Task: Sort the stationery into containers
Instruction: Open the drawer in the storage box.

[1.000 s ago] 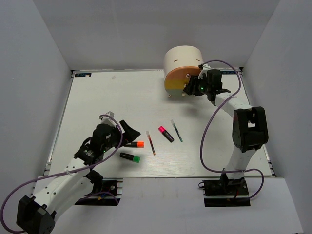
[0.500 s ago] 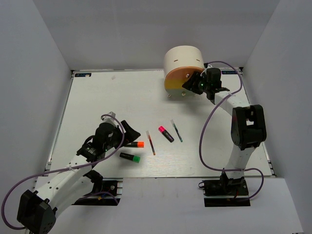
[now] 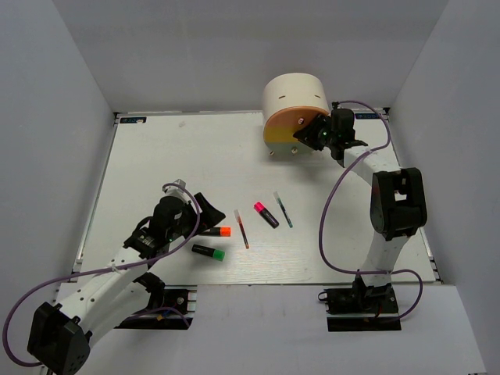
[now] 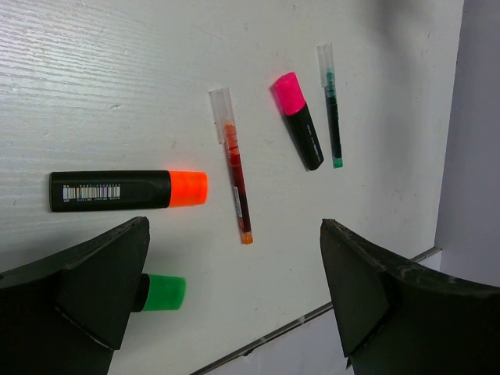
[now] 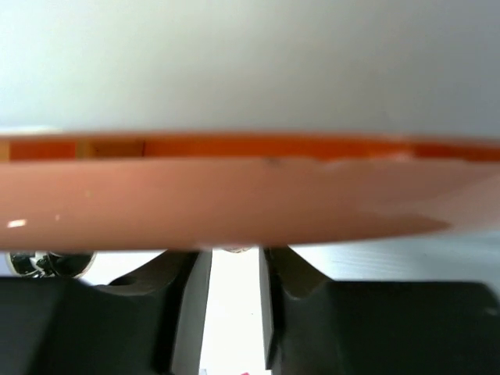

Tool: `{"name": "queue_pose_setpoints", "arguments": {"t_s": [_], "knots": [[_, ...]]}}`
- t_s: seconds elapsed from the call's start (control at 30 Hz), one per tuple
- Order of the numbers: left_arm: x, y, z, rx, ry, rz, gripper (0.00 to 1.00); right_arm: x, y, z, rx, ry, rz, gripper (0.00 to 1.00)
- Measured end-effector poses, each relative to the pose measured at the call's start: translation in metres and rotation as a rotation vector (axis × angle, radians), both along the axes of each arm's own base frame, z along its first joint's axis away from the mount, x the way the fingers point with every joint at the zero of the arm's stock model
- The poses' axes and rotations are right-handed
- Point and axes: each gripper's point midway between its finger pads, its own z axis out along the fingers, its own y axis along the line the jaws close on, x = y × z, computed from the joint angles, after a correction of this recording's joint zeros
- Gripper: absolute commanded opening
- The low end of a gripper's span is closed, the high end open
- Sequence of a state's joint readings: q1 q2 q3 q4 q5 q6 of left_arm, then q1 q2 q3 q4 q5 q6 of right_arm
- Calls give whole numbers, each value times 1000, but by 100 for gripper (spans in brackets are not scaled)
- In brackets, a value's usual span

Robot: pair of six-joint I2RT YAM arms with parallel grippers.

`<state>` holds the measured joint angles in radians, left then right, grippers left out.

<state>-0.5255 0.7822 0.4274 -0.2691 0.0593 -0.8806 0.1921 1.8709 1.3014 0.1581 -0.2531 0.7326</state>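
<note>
The highlighter's length runs along the fingers' line of opening, so next my left gripper turns and comes down onto the highlighter's black body (image 3: 213, 231) (image 4: 148, 190) beside the orange cap.
The stationery lies on the white table: an orange-capped highlighter (image 4: 129, 190) (image 3: 215, 231), a green-capped highlighter (image 4: 160, 291) (image 3: 208, 251), a red pen (image 4: 234, 180), a pink-capped highlighter (image 4: 298, 119) and a green pen (image 4: 331, 105). My left gripper (image 4: 234, 258) (image 3: 199, 209) hovers open just left of the orange and green highlighters, holding nothing. The cream half-cylinder unit of drawers (image 3: 293, 98) stands at the back. My right gripper (image 5: 234, 269) (image 3: 311, 133) is pressed up to its yellow drawer front (image 5: 234, 199). Its jaws are narrowly apart around a small knob (image 5: 236, 250), which is mostly hidden.
Grey walls close in the table on the left, right and back. The table's front edge (image 4: 312, 316) runs just below the left gripper. A purple cable (image 3: 332, 226) loops beside the right arm.
The right gripper's jaws have narrowed and it has edged closer to the drawer front. The left gripper has hardly moved. The stationery has not moved.
</note>
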Motion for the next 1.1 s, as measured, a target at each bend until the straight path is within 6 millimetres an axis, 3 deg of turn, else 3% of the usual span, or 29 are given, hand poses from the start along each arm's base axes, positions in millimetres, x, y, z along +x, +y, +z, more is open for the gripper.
{"name": "queue_pose_setpoints", "arguments": {"t_s": [0.1,0.3,0.8,0.93,1.1], "knots": [[0,0,0,0,0,0,100,0,0,0,13,9,-8,22],[1,1,2,-2,-9,6,100,-3,0,-2,24,4,-3,21],[1,0,0,-12,11,22,100,-54,-10,-2,34,19,21,24],[1,-1,-10,-5,55,32,100,-59,-11,-3,35,22,23,32],[0,-1,-28,1,140,66,100,-63,-12,-7,39,39,24,57]]}}
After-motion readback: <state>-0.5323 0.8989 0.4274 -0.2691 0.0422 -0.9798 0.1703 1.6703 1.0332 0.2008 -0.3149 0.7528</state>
